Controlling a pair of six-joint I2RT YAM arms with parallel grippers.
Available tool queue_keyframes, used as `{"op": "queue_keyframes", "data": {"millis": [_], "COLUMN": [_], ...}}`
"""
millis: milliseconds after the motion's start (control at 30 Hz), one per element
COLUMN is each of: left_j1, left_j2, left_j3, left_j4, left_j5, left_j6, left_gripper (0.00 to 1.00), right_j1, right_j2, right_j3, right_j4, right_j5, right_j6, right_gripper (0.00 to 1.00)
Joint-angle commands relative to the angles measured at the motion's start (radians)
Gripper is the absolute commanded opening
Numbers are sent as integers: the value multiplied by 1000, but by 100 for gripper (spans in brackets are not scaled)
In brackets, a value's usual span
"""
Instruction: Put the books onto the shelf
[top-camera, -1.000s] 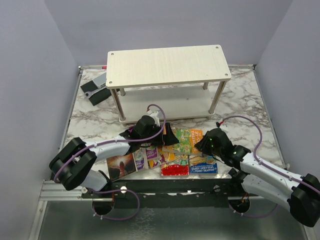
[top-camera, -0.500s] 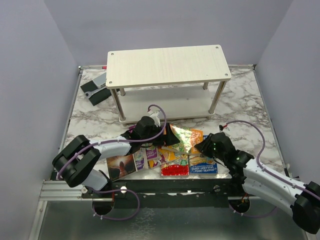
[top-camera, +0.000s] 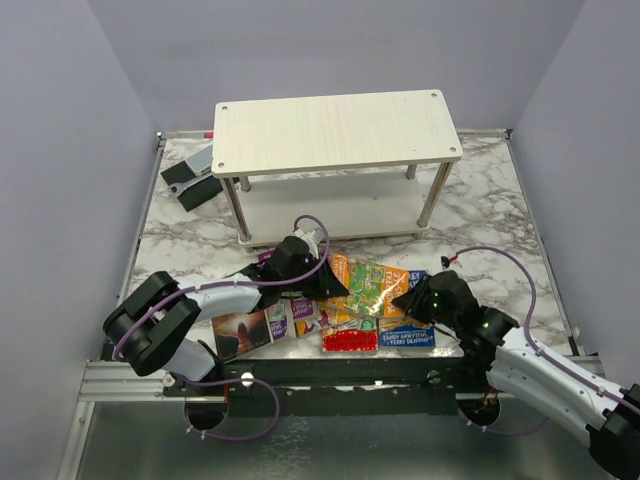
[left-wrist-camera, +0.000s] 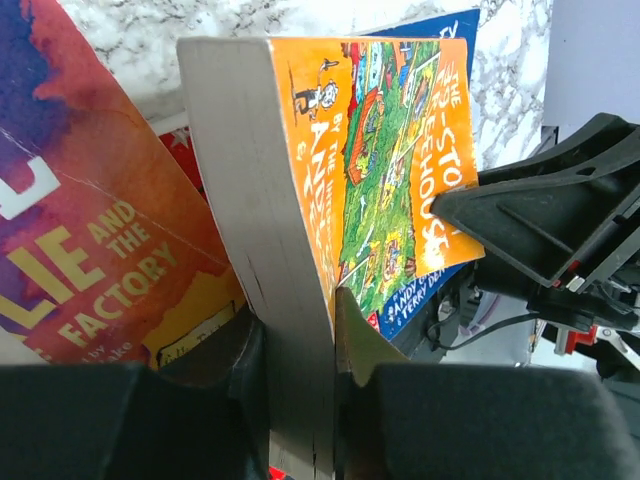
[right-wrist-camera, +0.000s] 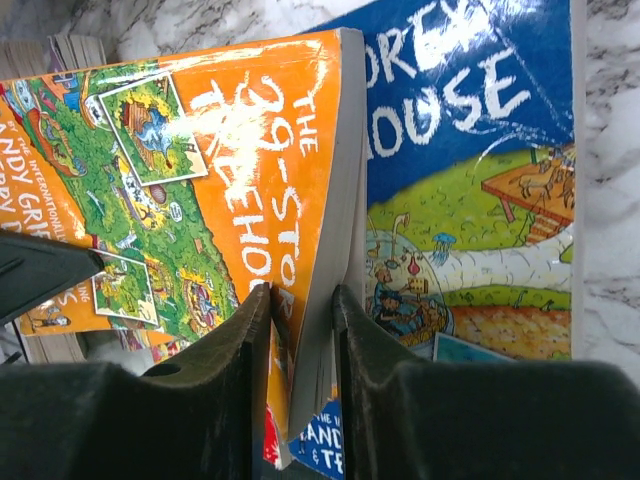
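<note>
Next, my left gripper lifts the orange book (top-camera: 368, 284) up off the pile, toward the front of the shelf, and releases it, as my right gripper holds the opposite corner.
An orange book (top-camera: 368, 284) is tilted up off the pile of books (top-camera: 350, 338) near the table's front edge, held at both ends. My left gripper (top-camera: 326, 284) is shut on its left edge; the page block (left-wrist-camera: 262, 200) sits between the jaws (left-wrist-camera: 300, 370). My right gripper (top-camera: 414, 300) is shut on the opposite corner (right-wrist-camera: 300, 350), one finger on the orange cover (right-wrist-camera: 200, 180) and the other on the pages. A blue book (right-wrist-camera: 470, 180) lies flat beneath. The Roald Dahl book (left-wrist-camera: 90, 250) lies beside the left fingers. The shelf (top-camera: 338, 130) stands behind, with both boards bare.
A dark brown book (top-camera: 242, 332), a purple one (top-camera: 300, 315), a red one (top-camera: 350, 340) and the blue one (top-camera: 408, 335) lie along the front edge. A grey-black device (top-camera: 192, 180) sits left of the shelf. The right gripper (left-wrist-camera: 540, 220) shows in the left wrist view.
The left gripper has closed from wide open onto the orange book's left edge. The book has tipped up off the pile. The right arm has drawn slightly back toward the front right.
</note>
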Motion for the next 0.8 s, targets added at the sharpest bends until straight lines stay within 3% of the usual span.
{"op": "queue_keyframes", "data": {"millis": [0, 167, 300, 400, 467, 700, 767], "left_j1": [-27, -27, -27, -26, -27, -26, -27], "left_j2": [-41, -105, -176, -241, -283, -422, -455], "left_j3": [-17, -8, -13, -21, -27, -28, -24], "left_j4": [-105, -96, -82, -66, -54, -47, -50], "left_j5": [72, 67, 61, 51, 46, 12, 0], "left_j6": [5, -17, -36, -55, -69, -96, -105], "left_gripper": [4, 0, 0, 0, 0, 0, 0], "right_j1": [9, 11, 10, 10, 10, 10, 11], "right_j2": [-49, -92, -114, -139, -152, -195, -211], "right_j3": [-6, 19, 55, 85, 112, 236, 262], "right_j4": [-85, -116, -148, -176, -196, -274, -267], "right_j5": [-36, -41, -41, -39, -38, -54, -85], "right_j6": [4, -18, -37, -50, -61, -102, -118], "right_gripper": [0, 1, 17, 43, 55, 83, 86]}}
